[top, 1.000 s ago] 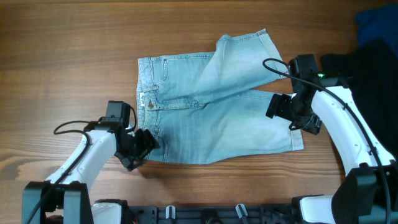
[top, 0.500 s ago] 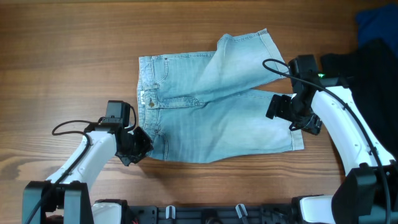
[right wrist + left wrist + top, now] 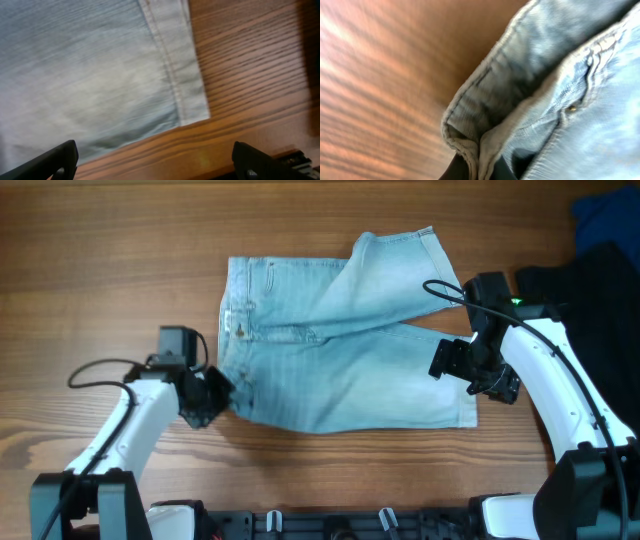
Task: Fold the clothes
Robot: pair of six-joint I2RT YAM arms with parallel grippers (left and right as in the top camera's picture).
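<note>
The robot's right gripper will next move down and back onto the leg hem's near corner [image 3: 467,419] [image 3: 194,113], because that corner lies below its open fingers and back from them.
The clothes, light blue denim shorts [image 3: 340,345], lie spread on the wooden table with one leg folded over at the back. My left gripper [image 3: 216,393] is shut on the near corner of the waistband; in the left wrist view its dark fingers [image 3: 455,172] pinch the bunched denim edge [image 3: 479,150] at the bottom of the frame. My right gripper [image 3: 472,376] hovers open over the right leg's hem. The right wrist view shows that hem corner [image 3: 192,107], and the gripper [image 3: 155,167] has wide-apart fingertips [image 3: 57,157] with nothing between them.
A black garment [image 3: 590,290] and a royal blue cloth [image 3: 605,215] lie at the far right, behind the right arm. The table's front edge carries a black rail [image 3: 330,525]. Bare wood [image 3: 120,270] stretches left of the shorts.
The left gripper has shut on the waistband corner and moved back and left, dragging that corner and shifting the shorts slightly. The right arm has barely moved and stays open.
</note>
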